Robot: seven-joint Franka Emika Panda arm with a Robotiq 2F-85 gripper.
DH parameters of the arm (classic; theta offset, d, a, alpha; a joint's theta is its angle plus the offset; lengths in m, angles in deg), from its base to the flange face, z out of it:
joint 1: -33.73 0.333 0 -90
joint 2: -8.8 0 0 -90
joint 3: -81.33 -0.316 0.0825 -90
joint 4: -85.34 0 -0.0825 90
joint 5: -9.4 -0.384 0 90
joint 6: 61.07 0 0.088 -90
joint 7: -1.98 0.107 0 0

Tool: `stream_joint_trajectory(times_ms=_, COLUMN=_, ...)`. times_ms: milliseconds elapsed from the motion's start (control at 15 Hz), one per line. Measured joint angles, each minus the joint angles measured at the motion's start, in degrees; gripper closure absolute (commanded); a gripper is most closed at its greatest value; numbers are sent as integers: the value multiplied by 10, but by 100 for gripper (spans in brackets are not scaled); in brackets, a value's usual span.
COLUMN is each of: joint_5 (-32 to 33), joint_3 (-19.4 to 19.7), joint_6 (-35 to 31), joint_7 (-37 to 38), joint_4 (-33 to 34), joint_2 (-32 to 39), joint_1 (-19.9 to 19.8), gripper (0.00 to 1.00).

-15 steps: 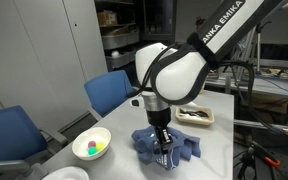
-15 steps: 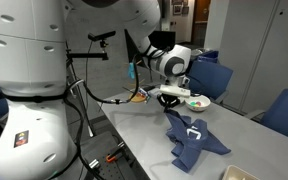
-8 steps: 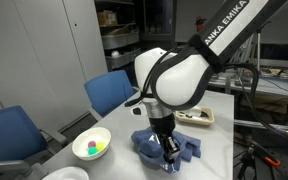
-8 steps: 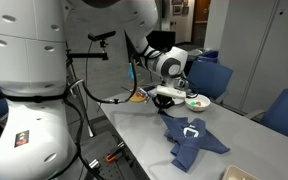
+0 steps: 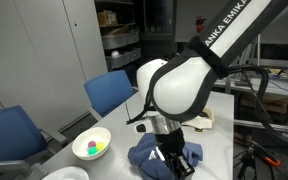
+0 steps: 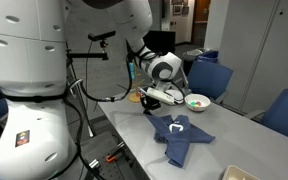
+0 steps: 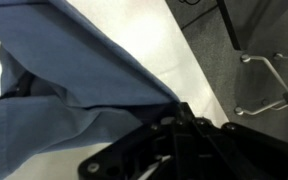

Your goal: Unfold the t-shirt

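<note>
My gripper draws the shirt's gripped edge back beside the table's side next, then releases the shirt's edge, since bare table lies back from my gripper.
The blue t-shirt (image 5: pixel 144 152) lies crumpled on the grey table (image 5: pixel 99 165), partly spread, and also shows in an exterior view (image 6: pixel 182 135). My gripper (image 5: pixel 170 160) is down at the shirt's edge near the table's side; it also shows in an exterior view (image 6: pixel 152 99). In the wrist view the blue t-shirt (image 7: pixel 74 80) fills the upper left, and one edge of it runs into my dark jaws (image 7: pixel 174 120), which look shut on the fabric. The fingertips are in shadow.
A white bowl (image 5: pixel 92 145) with coloured balls stands on the table, also seen in an exterior view (image 6: pixel 197 102). Blue chairs (image 5: pixel 109 92) (image 6: pixel 212 78) stand beside the table. The table edge and floor with a metal chair leg (image 7: pixel 269 80) are close to my gripper.
My gripper has moved toward the table's edge and the shirt has been dragged with it, changing shape and spreading a little.
</note>
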Motion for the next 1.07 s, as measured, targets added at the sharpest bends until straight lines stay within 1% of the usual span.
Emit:
stream_joint_trajectory(times_ms=200, joint_5=-12, joint_3=1, joint_6=13, joint_7=-4, joint_4=-6, joint_2=3, joint_1=1, gripper=100)
stream_joint_trajectory(times_ms=267, joint_5=-12, joint_3=3, joint_6=15, joint_7=-3, joint_4=-11, joint_2=6, joint_1=1, gripper=74)
stream_joint_trajectory(times_ms=333, joint_5=-10, joint_3=6, joint_6=17, joint_7=0, joint_4=-16, joint_2=10, joint_1=2, gripper=73)
stream_joint_trajectory(times_ms=600, joint_5=15, joint_3=25, joint_6=18, joint_7=46, joint_4=-33, joint_2=36, joint_1=11, gripper=43)
stream_joint_trajectory(times_ms=933, joint_5=51, joint_3=48, joint_6=22, joint_7=119, joint_4=-25, joint_2=61, joint_1=12, gripper=6)
stream_joint_trajectory(times_ms=1000, joint_5=61, joint_3=53, joint_6=28, joint_7=135, joint_4=-19, joint_2=62, joint_1=12, gripper=0)
stream_joint_trajectory(times_ms=1067, joint_5=74, joint_3=56, joint_6=36, joint_7=153, joint_4=-12, joint_2=63, joint_1=12, gripper=0)
